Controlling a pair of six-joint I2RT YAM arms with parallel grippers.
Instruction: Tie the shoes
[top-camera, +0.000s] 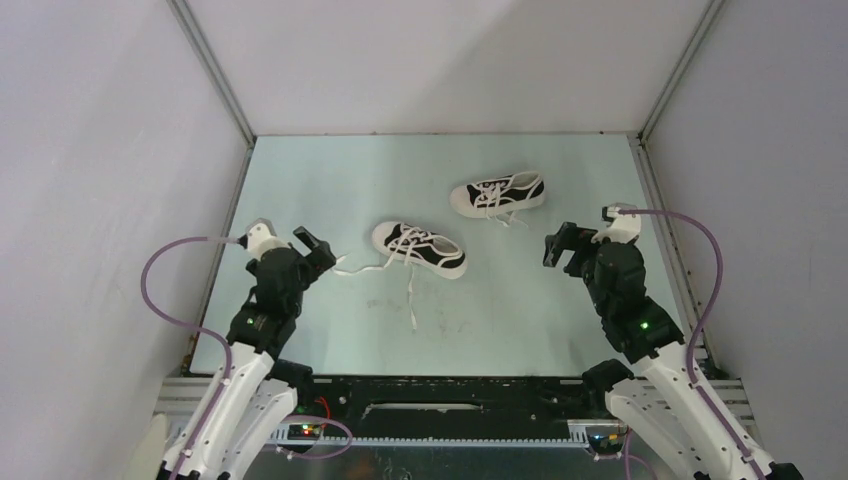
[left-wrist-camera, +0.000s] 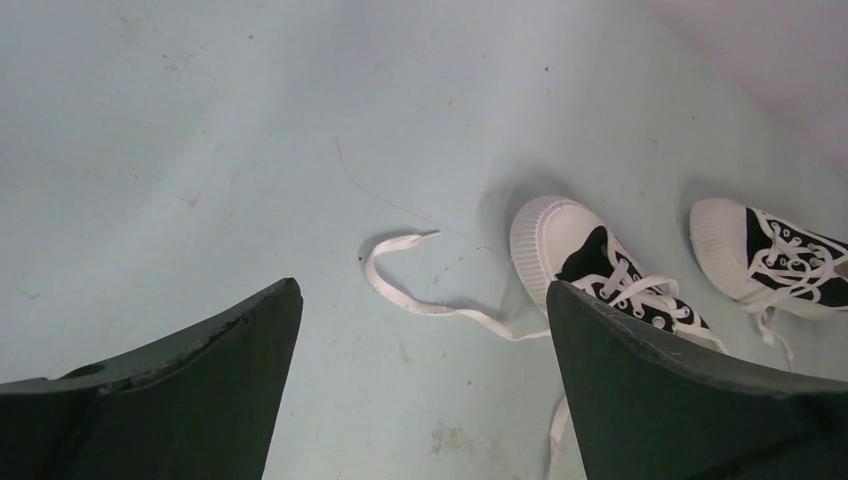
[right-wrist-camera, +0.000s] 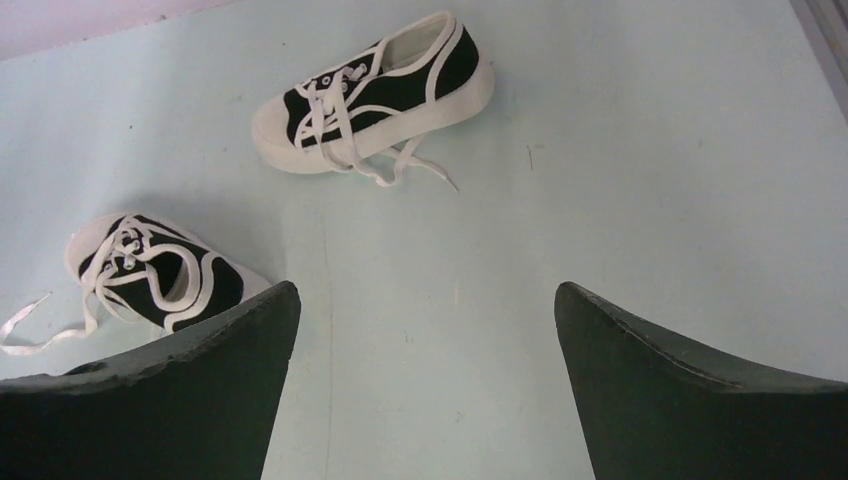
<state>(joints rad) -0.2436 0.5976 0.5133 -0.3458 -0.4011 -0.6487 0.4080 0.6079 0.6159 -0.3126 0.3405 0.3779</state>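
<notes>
I should move my right gripper across to its left in the top view and down onto the lace trailing toward me (top-camera: 411, 301), since that lace lies below, off the shoe.
Two small black canvas shoes with white toe caps lie on the pale green table. The near shoe (top-camera: 420, 248) lies mid-table with loose white laces (top-camera: 412, 296) trailing left and toward me; it also shows in the left wrist view (left-wrist-camera: 600, 270) and the right wrist view (right-wrist-camera: 155, 272). The far shoe (top-camera: 498, 193) lies behind it to the right, with its laces loose; it shows in the right wrist view (right-wrist-camera: 380, 90) and the left wrist view (left-wrist-camera: 770, 262). My left gripper (top-camera: 318, 250) is open and empty, left of the near shoe. My right gripper (top-camera: 556, 247) is open and empty, right of both shoes.
White enclosure walls with metal corner posts (top-camera: 215, 75) ring the table on three sides. The table's near edge meets a black rail (top-camera: 440, 392) between the arm bases. A loose lace end (left-wrist-camera: 400, 285) curls on the table ahead of the left fingers.
</notes>
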